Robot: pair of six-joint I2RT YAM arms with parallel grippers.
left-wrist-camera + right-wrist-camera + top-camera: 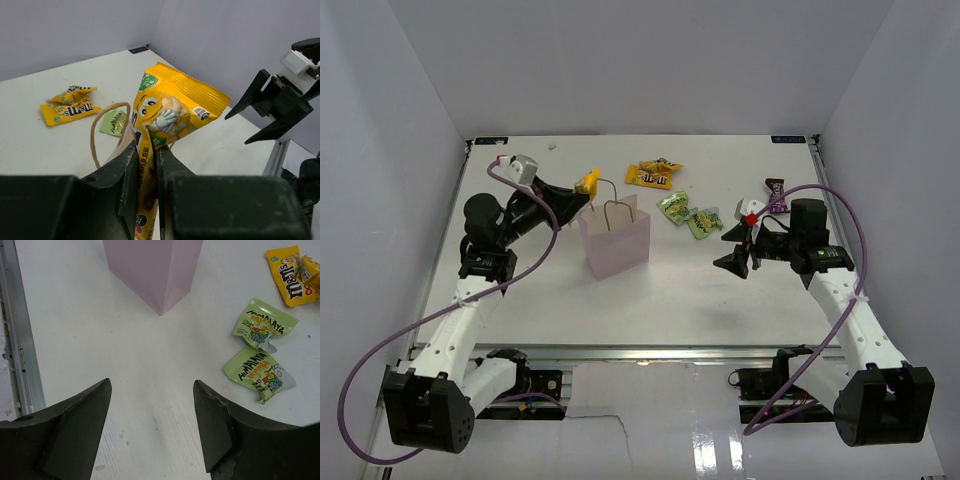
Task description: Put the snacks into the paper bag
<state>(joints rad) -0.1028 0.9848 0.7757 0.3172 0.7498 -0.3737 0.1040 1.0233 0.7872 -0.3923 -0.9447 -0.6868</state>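
Observation:
My left gripper shifts to the right in the top view next, over the bag's opening by the handles point(611, 213) point(127, 141), since the packet is still at the bag's rim.
The pale pink paper bag point(616, 240) stands upright mid-table, its brown cord handles up; its side shows in the right wrist view point(155, 270). My left gripper point(582, 190) is shut on a yellow snack packet point(172, 112) and holds it just above the bag's far left rim, next to a handle loop point(95, 135). My right gripper point(732, 248) is open and empty, above the table right of the bag. Two yellow packets point(654, 175), two lime-green packets point(688, 213) and a dark purple packet point(776, 193) lie on the table behind it.
White walls enclose the table on three sides. A metal rail point(640, 352) runs along the near edge. The green packets point(260, 347) lie to the right of my right fingers in the wrist view, the bag ahead of them.

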